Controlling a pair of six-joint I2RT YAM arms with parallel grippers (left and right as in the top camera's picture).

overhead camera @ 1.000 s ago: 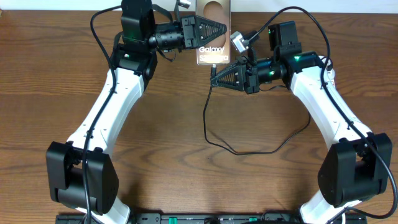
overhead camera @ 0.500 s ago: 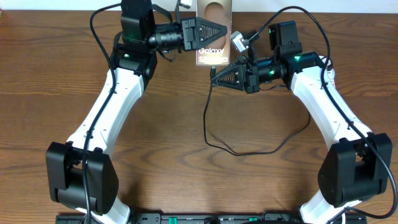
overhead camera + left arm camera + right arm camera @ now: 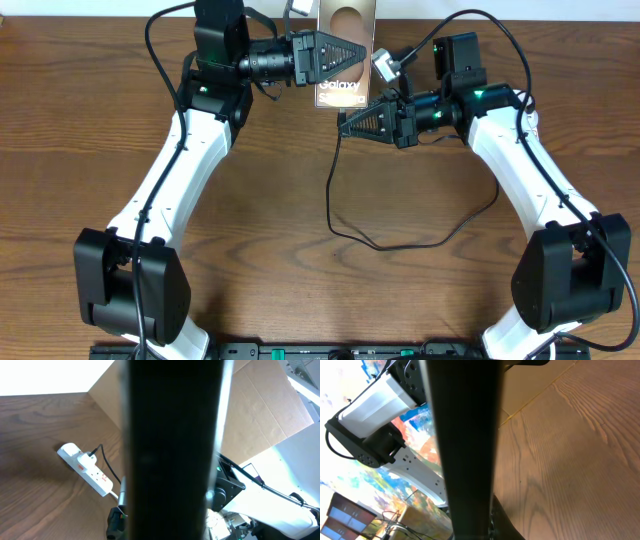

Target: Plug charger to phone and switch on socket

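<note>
My right gripper holds the connector tip and should move back from the phone (image 3: 345, 90) and down toward the bare tabletop inside the cable's loop (image 3: 412, 213) to let it go, because that wood is clear.
The phone (image 3: 345, 90), a bronze slab with white "Galaxy" lettering, is held off the table at the top centre with my left gripper (image 3: 362, 47) shut on it from the left. It fills the left wrist view as a dark upright slab (image 3: 170, 450). Just below the phone's lower edge, my right gripper (image 3: 342, 122) points left, shut on the tip of the charger. The thin black charger cable (image 3: 330, 200) hangs from it and loops across the table to the right. The white socket (image 3: 85, 462) lies on the table with a white plug in it. A dark band hides the jaws in the right wrist view.
Cardboard stands at the sides of the table. Both white arms (image 3: 170, 170) (image 3: 530, 170) reach in from the front corners. The wooden tabletop (image 3: 570, 460) spreads under the right gripper.
The phone has shifted slightly toward the front with the left gripper. The right gripper's tip has crept a little up toward the phone's lower edge.
</note>
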